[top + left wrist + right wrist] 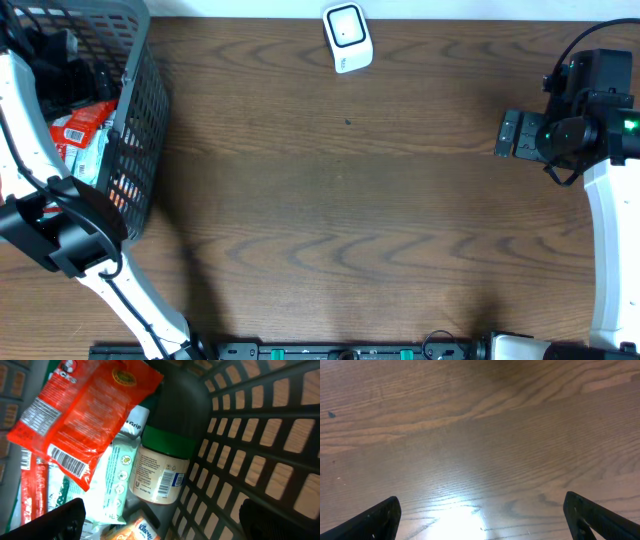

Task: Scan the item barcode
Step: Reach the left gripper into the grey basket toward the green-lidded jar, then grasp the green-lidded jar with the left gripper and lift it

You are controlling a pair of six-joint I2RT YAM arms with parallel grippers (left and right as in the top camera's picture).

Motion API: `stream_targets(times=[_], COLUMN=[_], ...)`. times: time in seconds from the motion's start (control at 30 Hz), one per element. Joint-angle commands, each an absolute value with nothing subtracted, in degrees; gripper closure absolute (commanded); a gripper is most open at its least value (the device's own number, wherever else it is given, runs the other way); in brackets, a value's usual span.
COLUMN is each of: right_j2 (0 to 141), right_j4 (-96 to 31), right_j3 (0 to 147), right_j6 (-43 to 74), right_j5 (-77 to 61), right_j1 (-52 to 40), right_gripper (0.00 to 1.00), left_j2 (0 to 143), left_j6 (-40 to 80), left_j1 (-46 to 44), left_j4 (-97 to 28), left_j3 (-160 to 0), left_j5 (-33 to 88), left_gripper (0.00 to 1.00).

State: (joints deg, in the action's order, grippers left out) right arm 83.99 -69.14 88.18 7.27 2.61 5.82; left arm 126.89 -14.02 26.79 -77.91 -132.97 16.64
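Note:
Next, my left gripper will go down deeper into the basket and close on the jar's pale body (pixel 157 478), since that body sits below the gripper, beside the basket's mesh side.
The grey mesh basket (pixel 140 130) at the table's far left holds several items. In the left wrist view a red snack packet (pixel 85 415) lies on top with its barcode (pixel 67 462) facing up. Beside it lies a jar with a green lid (pixel 160 467), next to a white and green wipes pack (pixel 117 485), with an orange Kleenex pack (pixel 142 532) below. My left gripper (pixel 162 522) hangs open inside the basket above them, holding nothing. The white scanner (pixel 347 38) sits at the table's far edge. My right gripper (pixel 512 135) is open over bare wood at the right.
The basket's mesh wall (pixel 260 450) stands close on the right of my left gripper. A thin red stick pack (pixel 32 490) lies at the basket's left side. The wooden table (pixel 480 435) fills the right wrist view.

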Motion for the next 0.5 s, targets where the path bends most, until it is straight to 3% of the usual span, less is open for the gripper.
stream_targets(times=[0.0, 0.47], right_j2=[83.92, 83.92], right_j4=[-69.04, -69.04], right_j3=[88.77, 88.77], right_j6=[8.12, 8.10], right_j5=[3.14, 3.14], right_j1=[5.91, 5.91], right_gripper=[0.01, 0.01], left_j2=[128.62, 128.62], left_j6=[-15.20, -15.42], left_j1=[26.55, 25.52], left_j4=[-77.60, -70.78], left_j3=[-130.41, -118.83], left_j5=[17.58, 17.56], left_gripper=[0.01, 0.04])
